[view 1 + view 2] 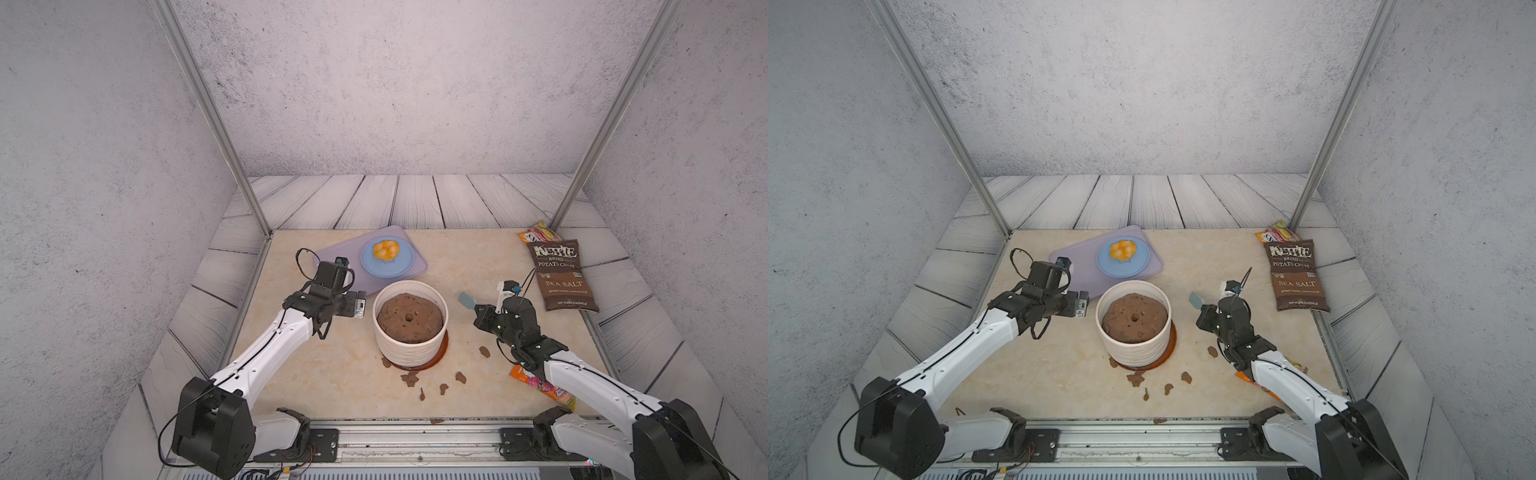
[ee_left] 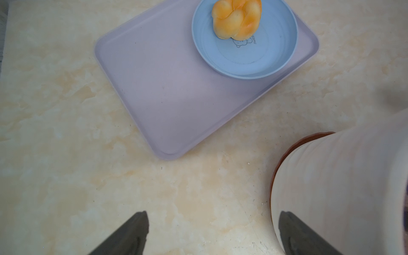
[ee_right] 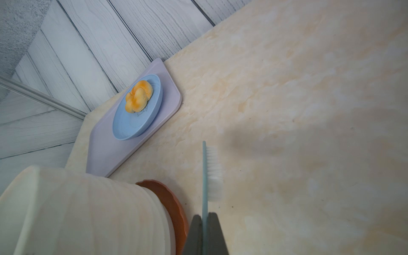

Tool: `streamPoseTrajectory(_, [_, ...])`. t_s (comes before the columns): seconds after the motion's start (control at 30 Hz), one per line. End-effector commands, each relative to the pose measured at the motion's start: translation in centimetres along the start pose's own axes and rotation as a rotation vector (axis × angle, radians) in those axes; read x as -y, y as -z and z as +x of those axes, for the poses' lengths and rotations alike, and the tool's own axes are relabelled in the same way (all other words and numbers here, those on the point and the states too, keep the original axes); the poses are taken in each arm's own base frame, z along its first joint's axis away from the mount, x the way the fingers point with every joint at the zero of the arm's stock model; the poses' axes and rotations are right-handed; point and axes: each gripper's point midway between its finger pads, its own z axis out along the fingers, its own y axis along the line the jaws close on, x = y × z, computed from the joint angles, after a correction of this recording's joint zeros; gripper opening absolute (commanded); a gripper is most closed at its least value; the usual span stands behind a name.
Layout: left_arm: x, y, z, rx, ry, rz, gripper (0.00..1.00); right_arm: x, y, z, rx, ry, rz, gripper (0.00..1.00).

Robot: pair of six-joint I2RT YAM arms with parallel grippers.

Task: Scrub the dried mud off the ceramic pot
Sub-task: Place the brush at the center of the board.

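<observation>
The brush goes down toward the pot with my right gripper next, for release on the bare tabletop (image 1: 457, 316) (image 3: 193, 189) below beside the saucer, clear of flakes.
The cream ribbed ceramic pot (image 1: 409, 353) (image 1: 1136, 353) stands mid-table on a saucer, filled with a brown soil mound (image 1: 409, 318). Several flakes of dried mud (image 1: 484, 351) (image 1: 1186, 377) lie on the table in front of the pot and to its right. My left gripper (image 1: 360, 306) (image 2: 213, 218) is open just left of the pot, and one of its fingers (image 2: 293, 234) stands close against the pot wall (image 2: 342, 187). To the pot's right, my right gripper (image 1: 478, 309) (image 3: 204, 217) is shut on a teal-handled brush (image 1: 466, 300) (image 3: 212, 172), whose white bristles face away from the pot (image 3: 77, 209).
A rust-brown saucer (image 1: 440, 355) sits under the pot. Behind it, a lavender tray (image 1: 332, 253) carries a blue plate (image 1: 388, 270) with a bread roll (image 1: 385, 249). A Kettle chips bag (image 1: 563, 276) and snack packets (image 1: 540, 232) (image 1: 536, 382) lie along the right side.
</observation>
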Motion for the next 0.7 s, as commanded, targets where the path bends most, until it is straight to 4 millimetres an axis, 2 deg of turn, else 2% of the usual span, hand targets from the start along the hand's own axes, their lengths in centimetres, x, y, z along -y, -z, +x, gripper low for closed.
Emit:
streamPoseTrajectory(0.0, [0.2,-0.6,0.0,0.001,0.036,0.02,0.98,-2.3,-1.0,-0.6,0.006,-0.106,-0.126,0.0])
streamPoseTrajectory(0.2, [0.5,-1.5,0.8,-0.031,0.033,0.038,0.98,-0.2,-3.4,2.1,-0.088,-0.179,-0.069,0.01])
streamPoseTrajectory(0.4, [0.6,-1.8,1.6,-0.054,0.031,0.044,0.98,1.2,-4.3,3.3,-0.126,-0.254,-0.044,0.05])
streamPoseTrajectory(0.47, [0.6,-1.9,1.8,-0.058,0.032,0.046,0.98,1.7,-4.5,3.8,-0.148,-0.28,-0.034,0.08])
streamPoseTrajectory(0.67, [0.8,-2.1,2.1,-0.072,0.027,0.054,0.98,3.4,-4.6,5.3,-0.185,-0.37,0.005,0.27])
